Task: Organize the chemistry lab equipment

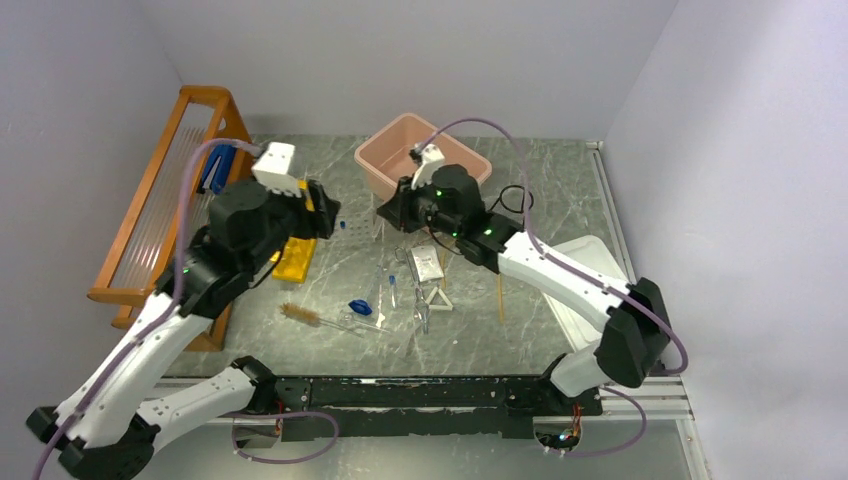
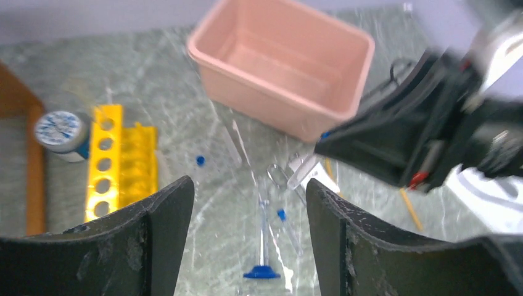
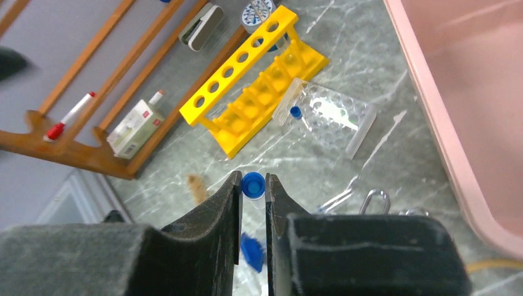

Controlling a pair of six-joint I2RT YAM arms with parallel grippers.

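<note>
My right gripper will go left in the top view and bring the tube down in, since the rack's empty holes by the blue cap (image 1: 351,231) (image 3: 312,128) lie below on that side.
My right gripper (image 3: 253,180) is shut on a blue-capped clear tube (image 3: 253,185) and holds it above the table, left of the pink tub; it also shows in the top view (image 1: 388,212). The yellow tube rack (image 3: 253,80) lies on the table beyond it. My left gripper (image 2: 250,209) is open and empty, hovering near the rack (image 1: 295,255). Below it lie another blue-capped tube (image 2: 288,229) and a blue-based clear piece (image 2: 263,270). The brown brush (image 1: 300,315), metal tongs (image 1: 415,272), white triangle (image 1: 437,298) and tan tubing (image 1: 500,297) lie mid-table.
The pink tub (image 1: 420,160) stands at the back centre. A wooden rack (image 1: 165,210) runs along the left side. A white lid (image 1: 585,290) lies at the right under the right arm. A clear well plate (image 3: 333,120) lies beside the yellow rack.
</note>
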